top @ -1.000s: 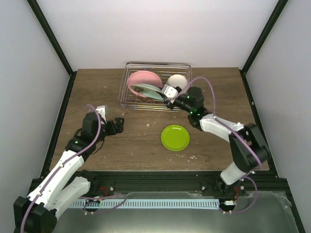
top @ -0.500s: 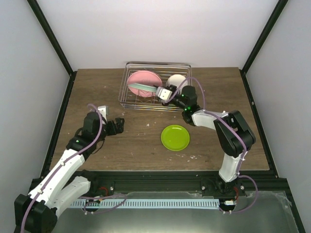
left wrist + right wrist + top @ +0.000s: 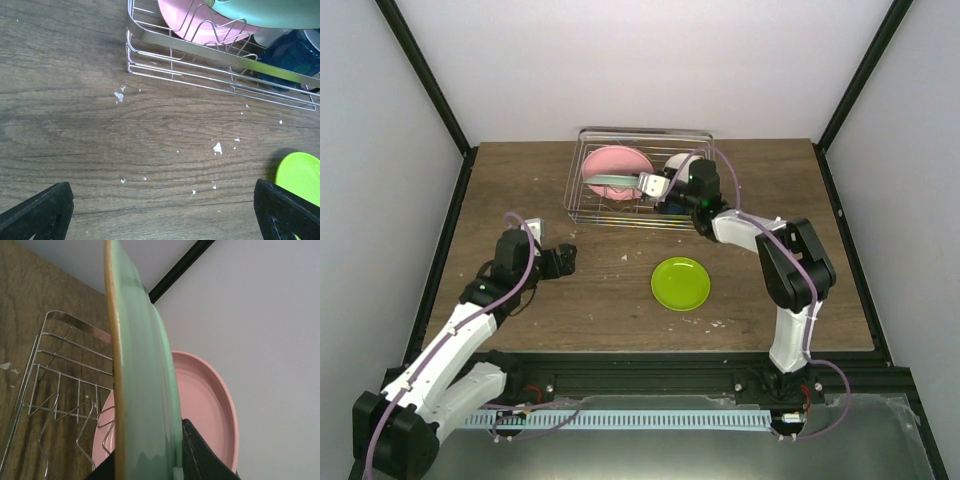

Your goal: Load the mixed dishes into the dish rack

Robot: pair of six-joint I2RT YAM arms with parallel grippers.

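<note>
I need to lower the mint-green plate in my right gripper a little next, onto the rack's wires in front of the pink plate [image 3: 614, 190]. Then I should let go of the plate's rim.
The dish rack [image 3: 645, 131] stands at the back of the table. A pink plate [image 3: 610, 160] leans in its left half. My right gripper [image 3: 648, 186] reaches over the rack, shut on the rim of the mint-green plate [image 3: 145, 390], which is held on edge just in front of the pink plate [image 3: 205, 405]. The white bowl [image 3: 678, 162] shows behind the right wrist, and the dark blue mug [image 3: 290, 55] sits in the rack's right part. The yellow-lime plate [image 3: 680, 283] lies flat on the table. My left gripper [image 3: 560, 258] hovers open over bare wood, left of that plate.
White crumbs [image 3: 217, 147] are scattered on the wood between the rack and the yellow-lime plate. Black frame posts [image 3: 425, 75] and white walls close in the table on three sides. The right forearm [image 3: 750, 230] stretches across the table's right half.
The right gripper has carried the mint-green plate down and left, deeper into the rack, and turned it from tilted to on edge beside the pink plate. The left arm has barely moved.
</note>
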